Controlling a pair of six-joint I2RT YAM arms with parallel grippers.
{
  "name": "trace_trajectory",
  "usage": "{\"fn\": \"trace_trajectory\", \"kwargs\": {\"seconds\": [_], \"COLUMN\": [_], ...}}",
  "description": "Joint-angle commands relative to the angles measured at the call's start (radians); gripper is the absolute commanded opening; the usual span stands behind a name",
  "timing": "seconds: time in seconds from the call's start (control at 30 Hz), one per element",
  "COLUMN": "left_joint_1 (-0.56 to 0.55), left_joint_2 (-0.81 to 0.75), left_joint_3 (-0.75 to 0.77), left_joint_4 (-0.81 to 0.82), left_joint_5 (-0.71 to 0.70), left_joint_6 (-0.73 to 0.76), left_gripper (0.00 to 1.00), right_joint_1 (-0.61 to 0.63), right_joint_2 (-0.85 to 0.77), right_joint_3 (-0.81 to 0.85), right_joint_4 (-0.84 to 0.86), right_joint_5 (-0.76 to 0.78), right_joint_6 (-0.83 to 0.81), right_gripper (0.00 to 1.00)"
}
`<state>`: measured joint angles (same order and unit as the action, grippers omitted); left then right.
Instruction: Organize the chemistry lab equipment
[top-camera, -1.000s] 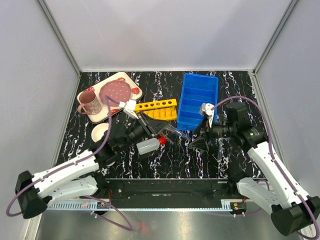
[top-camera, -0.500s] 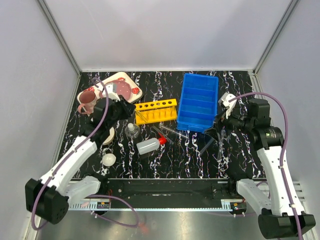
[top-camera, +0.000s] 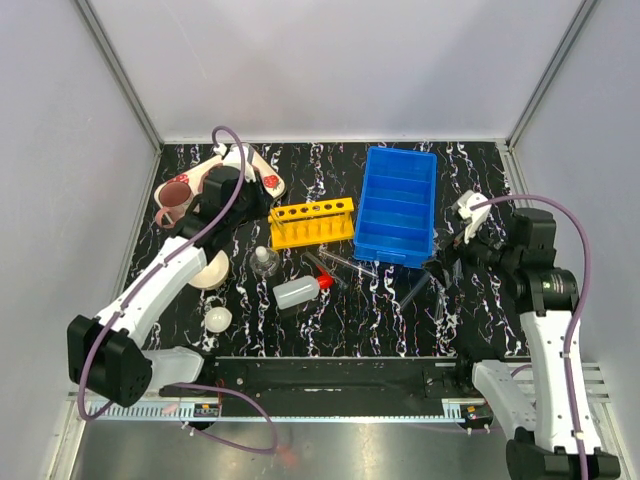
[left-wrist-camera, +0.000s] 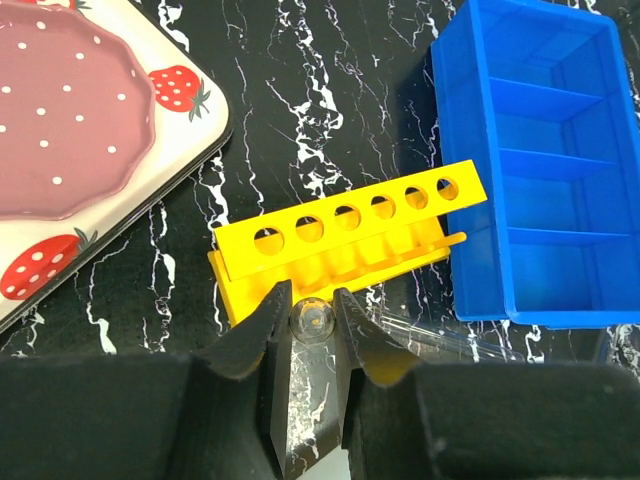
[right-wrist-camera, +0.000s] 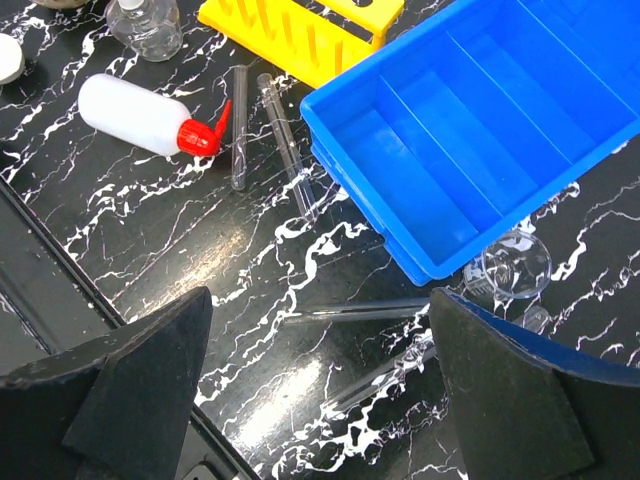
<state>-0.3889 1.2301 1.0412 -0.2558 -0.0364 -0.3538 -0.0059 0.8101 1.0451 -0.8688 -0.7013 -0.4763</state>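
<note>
My left gripper holds the test tube and should next lower it toward the tray-side end of the yellow rack with holes and let go there, because the holes are empty.
My left gripper (left-wrist-camera: 312, 312) is shut on a clear test tube (left-wrist-camera: 313, 324), seen end-on, held just in front of the yellow holed rack (left-wrist-camera: 350, 235). In the top view the left gripper (top-camera: 238, 196) is near the tray, left of the rack (top-camera: 312, 220). My right gripper (right-wrist-camera: 320, 330) is wide open and empty above two test tubes (right-wrist-camera: 360, 308) lying on the table; in the top view the right gripper (top-camera: 440, 270) is right of the bin. Two more tubes (top-camera: 340, 262), the red-capped squeeze bottle (top-camera: 298, 291), the glass flask (top-camera: 264, 262) and the small white dish (top-camera: 217, 319) lie mid-table.
A blue divided bin (top-camera: 398, 205) sits behind the middle, with a clear glass vessel (right-wrist-camera: 515, 265) at its near right corner. The strawberry tray (left-wrist-camera: 190, 150) with the pink plate (left-wrist-camera: 60, 120), the pink mug (top-camera: 175, 195) and the larger white bowl (top-camera: 205, 272) are at the left.
My left arm has swung from the middle of the table back and left toward the tray, uncovering the flask and small dish. My right gripper has drawn back to the right.
</note>
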Motion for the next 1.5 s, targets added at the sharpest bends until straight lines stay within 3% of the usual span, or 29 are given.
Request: {"fn": "trace_trajectory", "kwargs": {"seconds": [0.0,0.4,0.97,1.47], "left_joint_1": [0.005,0.005,0.005,0.004], "left_joint_2": [0.029,0.126,0.121,0.187], "left_joint_3": [0.083,0.126,0.166,0.114], "left_joint_4": [-0.010,-0.008,0.003,0.058], "left_joint_5": [-0.042,-0.069,-0.054,-0.030], "left_joint_6": [0.059,0.111,0.127,0.125], "left_gripper": [0.16,0.16,0.17,0.17], "right_joint_1": [-0.028,-0.080,-0.108,-0.115], "right_joint_2": [-0.060,-0.063,-0.069,-0.066], "right_joint_3": [-0.045,-0.046,-0.076,-0.074], "right_joint_4": [-0.010,-0.024,-0.010,-0.006], "right_joint_5": [-0.033,-0.073,-0.096,-0.098], "right_joint_6": [-0.008,0.001,0.007,0.007], "right_gripper": [0.95,0.95,0.95,0.96]}}
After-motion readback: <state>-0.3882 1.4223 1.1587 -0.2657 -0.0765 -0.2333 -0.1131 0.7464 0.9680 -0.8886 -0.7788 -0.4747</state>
